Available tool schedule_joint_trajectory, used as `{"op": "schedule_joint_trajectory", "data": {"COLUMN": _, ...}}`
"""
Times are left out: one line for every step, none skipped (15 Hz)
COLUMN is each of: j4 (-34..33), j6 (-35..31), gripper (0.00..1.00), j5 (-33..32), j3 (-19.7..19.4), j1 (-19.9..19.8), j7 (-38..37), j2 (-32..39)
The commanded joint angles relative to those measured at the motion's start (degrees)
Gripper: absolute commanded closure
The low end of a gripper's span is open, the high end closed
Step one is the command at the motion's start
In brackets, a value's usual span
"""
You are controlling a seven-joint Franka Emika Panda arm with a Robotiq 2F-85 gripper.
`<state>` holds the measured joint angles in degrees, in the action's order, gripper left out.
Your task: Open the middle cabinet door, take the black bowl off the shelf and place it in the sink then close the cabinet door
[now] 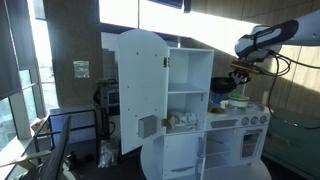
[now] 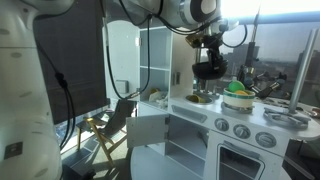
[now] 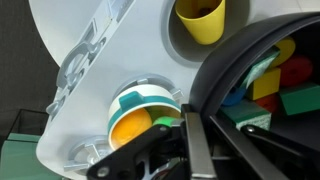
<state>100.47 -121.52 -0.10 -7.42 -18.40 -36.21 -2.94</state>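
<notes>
My gripper carries the black bowl down over the round hollow with the yellow cup (image 1: 217, 110) (image 3: 203, 29) next, because the bowl still hangs above the counter.
My gripper (image 2: 207, 52) is shut on the rim of the black bowl (image 2: 207, 70) and holds it in the air above the toy kitchen's white counter (image 2: 185, 103). In an exterior view the gripper (image 1: 240, 72) hangs over the counter's left part. In the wrist view the fingers (image 3: 190, 140) clamp the black bowl's rim (image 3: 225, 60), with coloured blocks (image 3: 285, 85) showing past it. The small plain white middle cabinet door (image 2: 150, 128) stands swung open on the lower front. The sink basin is plainly visible, holding the yellow cup.
The tall arched white door (image 1: 140, 90) stands open, showing shelves (image 1: 187, 92). A yellow cup (image 3: 200, 18) and a teal-and-white bowl with an orange thing in it (image 3: 140, 112) sit in the counter below. A green and yellow item (image 2: 238, 92) and oven knobs (image 2: 240, 130) are nearby.
</notes>
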Motion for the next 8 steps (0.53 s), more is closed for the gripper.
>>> {"op": "schedule_joint_trajectory", "data": {"j4": -9.15, "j6": 2.13, "gripper": 0.95, "j5": -1.99, "j3": -2.50, "j1": 1.91, "j7": -2.18, "j2": 7.97}}
{"op": "schedule_joint_trajectory", "data": {"j4": -9.56, "j6": 2.73, "gripper": 0.96, "j5": -2.32, "j3": -3.11, "j1": 2.12, "j7": -2.37, "j2": 8.69}}
{"op": "schedule_joint_trajectory", "data": {"j4": -9.53, "j6": 3.91, "gripper": 0.96, "j5": -1.64, "j3": -3.67, "j1": 2.23, "j7": -1.24, "j2": 8.84}}
{"op": "schedule_joint_trajectory", "data": {"j4": -9.29, "j6": 4.28, "gripper": 0.96, "j5": -1.84, "j3": -4.20, "j1": 2.41, "j7": -1.07, "j2": 8.96}}
{"op": "schedule_joint_trajectory", "data": {"j4": -8.82, "j6": 4.42, "gripper": 0.96, "j5": -2.06, "j3": -4.64, "j1": 2.54, "j7": -0.81, "j2": 8.90}}
{"op": "schedule_joint_trajectory", "data": {"j4": -8.44, "j6": 4.91, "gripper": 0.96, "j5": -1.87, "j3": -4.95, "j1": 2.65, "j7": -0.30, "j2": 8.89}}
{"op": "schedule_joint_trajectory", "data": {"j4": -7.91, "j6": 5.54, "gripper": 0.96, "j5": -1.47, "j3": -5.06, "j1": 2.75, "j7": 0.79, "j2": 8.78}}
{"op": "schedule_joint_trajectory", "data": {"j4": -7.32, "j6": 5.85, "gripper": 0.96, "j5": -1.51, "j3": -5.10, "j1": 2.93, "j7": 1.62, "j2": 8.69}}
